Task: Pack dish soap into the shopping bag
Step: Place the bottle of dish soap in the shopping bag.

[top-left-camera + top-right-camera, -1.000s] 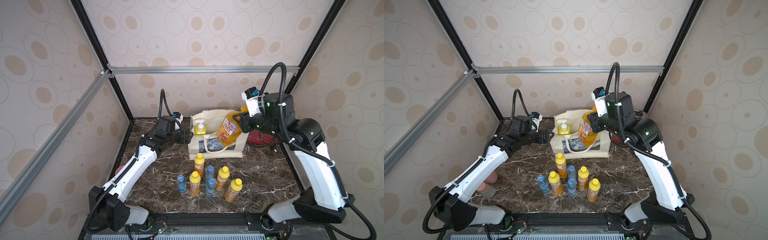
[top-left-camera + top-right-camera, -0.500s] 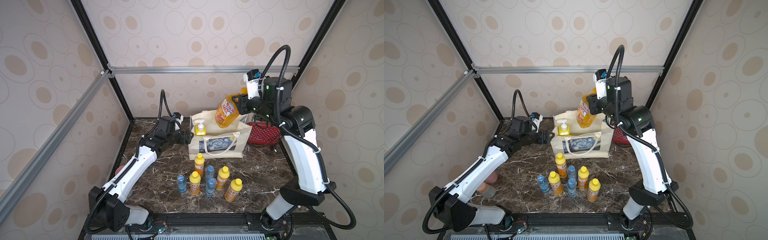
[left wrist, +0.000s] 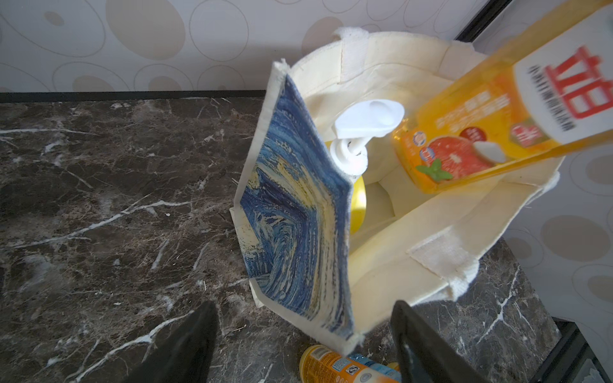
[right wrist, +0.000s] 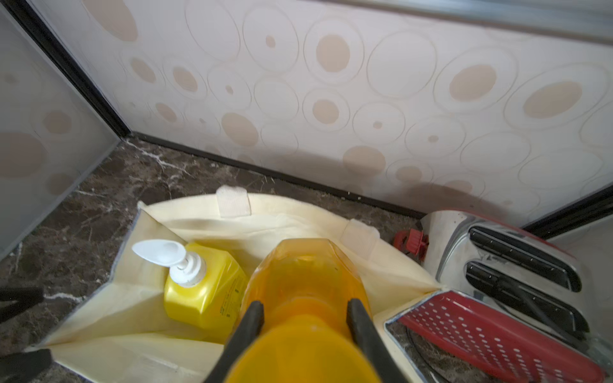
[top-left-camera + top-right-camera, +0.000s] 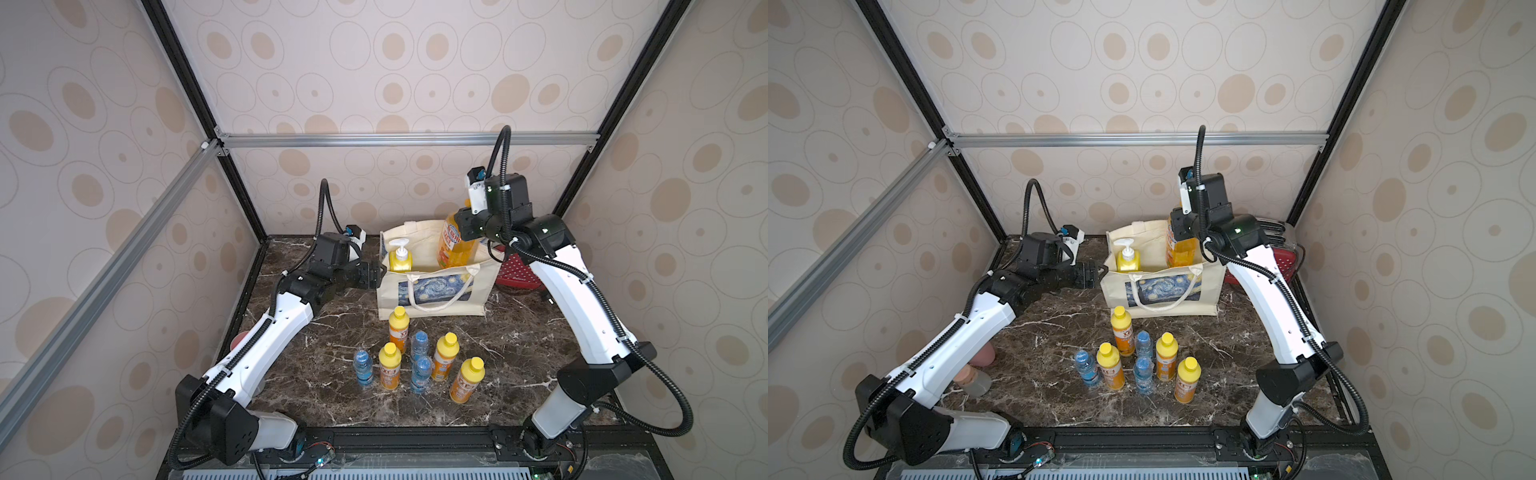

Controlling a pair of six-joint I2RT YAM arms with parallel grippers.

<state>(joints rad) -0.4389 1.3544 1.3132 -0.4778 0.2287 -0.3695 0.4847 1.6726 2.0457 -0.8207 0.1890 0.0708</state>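
Note:
My right gripper should next lower the amber bottle into the bag's loose end by the toaster below, beside the yellow one, and release it.
The cream shopping bag [image 5: 432, 291] [image 5: 1208, 291] stands open at the back of the marble table. A yellow dish soap bottle with a white pump [image 5: 400, 261] [image 4: 202, 288] stands inside it. My right gripper [image 5: 467, 222] [image 4: 305, 308] is shut on the amber dish soap bottle [image 5: 455, 245] [image 3: 481, 126] near its top. That bottle hangs nearly upright with its lower end in the bag's mouth. My left gripper [image 5: 376, 274] [image 3: 302, 306] is open at the bag's left end, with the bag's printed corner [image 3: 298, 215] between its fingers. Several small orange dish soap bottles [image 5: 399, 328] stand in front.
Three blue-capped water bottles [image 5: 419, 345] stand among the small orange ones. A red dotted toaster [image 5: 517, 270] [image 4: 497, 265] sits tight against the bag's right side. Pinkish cups [image 5: 982, 357] stand at the table's left edge under my left arm.
My right arm lifted the tilted amber bottle up from in front of the bag, swung it over the opening, and lowered it upright into the mouth. The left arm has not moved.

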